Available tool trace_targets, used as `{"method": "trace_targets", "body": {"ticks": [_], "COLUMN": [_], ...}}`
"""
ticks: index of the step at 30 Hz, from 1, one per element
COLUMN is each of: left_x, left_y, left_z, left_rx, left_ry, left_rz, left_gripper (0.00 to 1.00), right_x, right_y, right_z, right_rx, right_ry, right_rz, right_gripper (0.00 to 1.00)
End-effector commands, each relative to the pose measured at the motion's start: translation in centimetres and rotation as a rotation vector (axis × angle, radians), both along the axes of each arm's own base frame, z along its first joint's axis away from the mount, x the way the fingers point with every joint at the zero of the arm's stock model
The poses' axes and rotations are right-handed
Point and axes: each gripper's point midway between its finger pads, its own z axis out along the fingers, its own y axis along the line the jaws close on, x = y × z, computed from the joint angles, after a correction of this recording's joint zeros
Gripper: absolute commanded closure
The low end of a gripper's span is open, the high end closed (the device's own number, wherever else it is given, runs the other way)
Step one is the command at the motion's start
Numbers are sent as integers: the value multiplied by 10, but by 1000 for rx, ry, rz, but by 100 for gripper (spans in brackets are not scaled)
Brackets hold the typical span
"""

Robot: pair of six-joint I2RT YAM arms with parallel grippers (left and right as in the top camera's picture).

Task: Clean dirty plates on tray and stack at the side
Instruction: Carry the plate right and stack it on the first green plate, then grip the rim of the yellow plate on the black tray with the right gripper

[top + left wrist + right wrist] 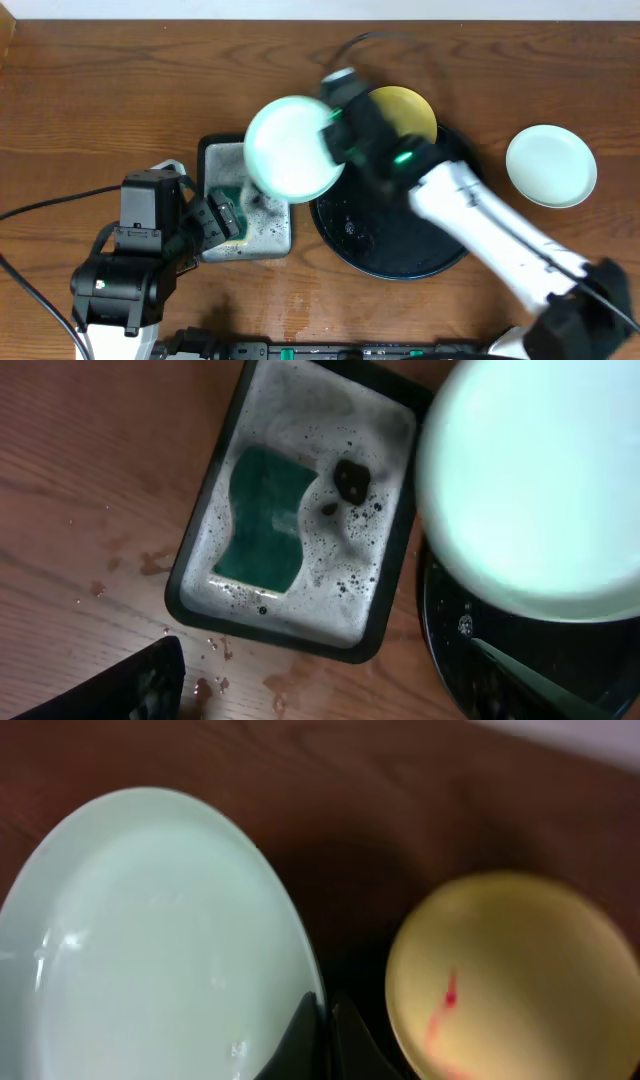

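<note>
My right gripper should next carry the pale mint-white plate past the pale yellow plate and then lower it onto the second mint-white plate (551, 166).
My right gripper (335, 125) is shut on the rim of a pale mint-white plate (292, 147) and holds it in the air over the left edge of the black tray (400, 250). The plate fills the left half of the right wrist view (150, 930), pinched between the fingers (325, 1020), and shows in the left wrist view (530, 480). A pale yellow plate (410, 110) with a red smear (445, 1000) lies at the tray's back. A second mint-white plate (551, 165) sits on the table to the right. My left gripper (222, 218) is open and empty by the basin.
A black rectangular basin (215, 250) with soapy foam and a green sponge (265, 515) stands left of the tray. Water drops lie on the wood in front of it (215, 685). A black cable runs across the table at the far left (50, 200).
</note>
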Motion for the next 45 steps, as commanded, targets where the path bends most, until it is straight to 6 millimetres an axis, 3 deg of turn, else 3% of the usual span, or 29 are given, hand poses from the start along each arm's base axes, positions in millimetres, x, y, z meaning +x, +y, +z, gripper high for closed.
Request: {"method": "trace_targets", "body": {"ticks": [1, 7, 9, 12, 18, 22, 25, 30, 31, 32, 34, 36, 38, 42, 45], "left_x": [2, 2, 2, 2, 2, 2, 2, 2, 2, 2, 2, 2, 2, 2, 2], "left_y": [1, 1, 1, 1, 1, 1, 1, 1, 1, 1, 1, 1, 1, 1, 1], "left_z": [8, 8, 8, 8, 8, 8, 8, 8, 8, 8, 8, 8, 8, 8, 8], "left_rx": [6, 6, 6, 6, 6, 6, 6, 6, 6, 6, 6, 6, 6, 6, 6], "left_ry": [-22, -22, -22, -22, -22, -22, -22, -22, -22, -22, -22, -22, -22, -22, -22], "left_rz": [-6, -6, -6, -6, -5, -5, -6, -5, -5, -5, -6, -5, -6, -6, -6], "left_gripper": [12, 12, 12, 12, 12, 12, 12, 12, 12, 12, 12, 12, 12, 12, 12], "right_x": [-1, 18, 16, 6, -26, -47, -56, -61, -61, -60, -49, -39, -19, 3, 3], "right_y": [-40, -194, -253, -323, -434, -476, -489, -485, -484, -483, -479, -472, -448, -375, -311], "right_z": [43, 23, 10, -8, -49, -76, -94, -109, -108, -105, -84, -65, -29, 38, 57], "right_rx": [312, 344, 336, 307, 207, 170, 180, 173, 174, 177, 203, 227, 280, 329, 279], "right_ry": [134, 253, 289, 321, 385, 446, 497, 564, 563, 553, 475, 407, 286, 98, 63], "right_rz": [-29, -392, -552, -756, -1089, -1218, -1256, -1247, -1245, -1241, -1213, -1161, -1007, -654, -443], "right_gripper": [99, 99, 99, 99, 99, 99, 99, 98, 89, 64, 51, 49, 47, 51, 54]}}
